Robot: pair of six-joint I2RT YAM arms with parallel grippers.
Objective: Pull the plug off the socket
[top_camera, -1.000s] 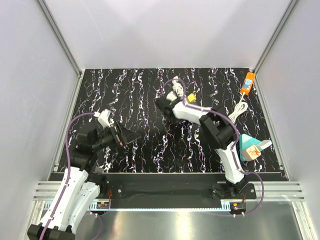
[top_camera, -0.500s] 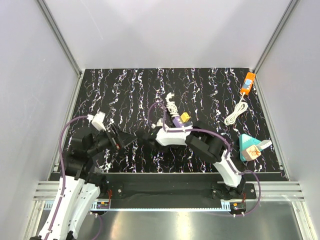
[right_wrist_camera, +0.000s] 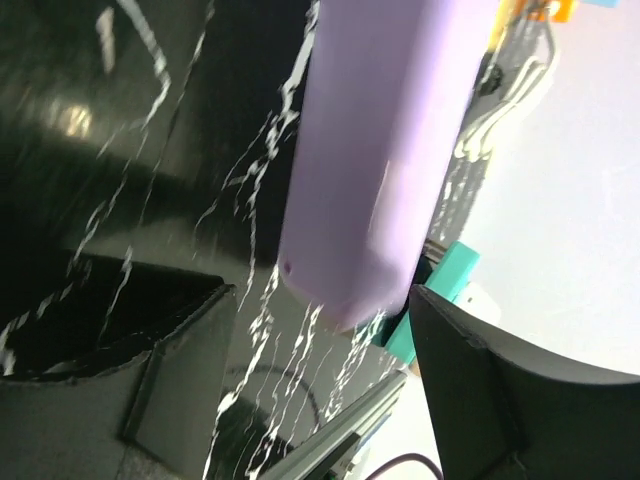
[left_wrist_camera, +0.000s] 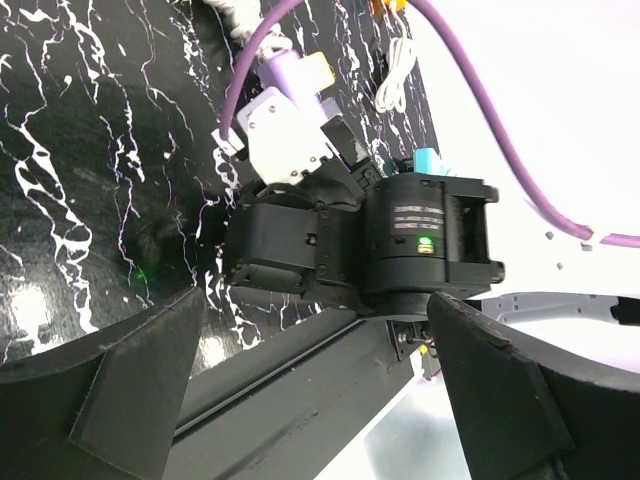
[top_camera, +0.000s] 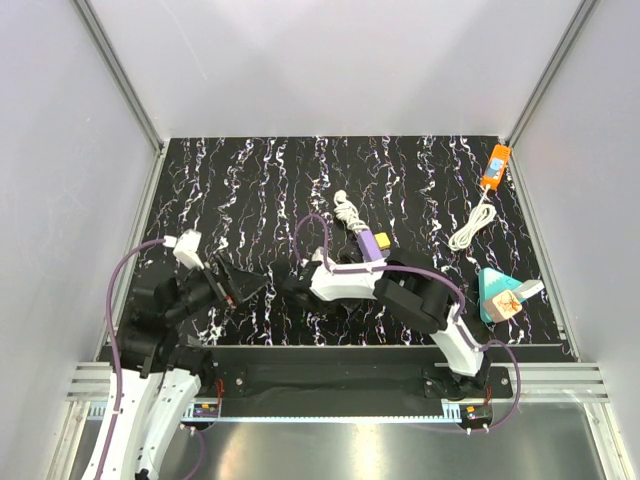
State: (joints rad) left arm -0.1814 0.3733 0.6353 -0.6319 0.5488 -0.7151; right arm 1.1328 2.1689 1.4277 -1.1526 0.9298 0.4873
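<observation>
I will next move my left gripper across to the purple socket (top_camera: 368,241) (left_wrist_camera: 285,80) and close on the socket's near end, since it is to my gripper's right in the top view.
The purple socket (top_camera: 368,241) lies mid-table with the yellow plug (top_camera: 383,243) at its right end. A coiled white cord (top_camera: 345,208) lies behind them. In the right wrist view the socket (right_wrist_camera: 390,150) fills the middle. Its rounded near end sits between the fingertips of my right gripper (right_wrist_camera: 323,290). The jaws stand apart, with a strip of table between the left finger (right_wrist_camera: 170,370) and the socket. My left gripper (top_camera: 248,282) is open and empty, facing the right arm's wrist (left_wrist_camera: 330,240). The socket (left_wrist_camera: 285,80) shows beyond it.
An orange device (top_camera: 495,165) with a bundled white cord (top_camera: 470,226) lies at the back right. A teal block (top_camera: 498,296) stands at the right edge. A black rail (top_camera: 320,355) runs along the near edge. White walls close in the table.
My right arm has folded back from the table's far middle toward the front. The socket, plug and cord came nearer with it. My left gripper drew back slightly to the left.
</observation>
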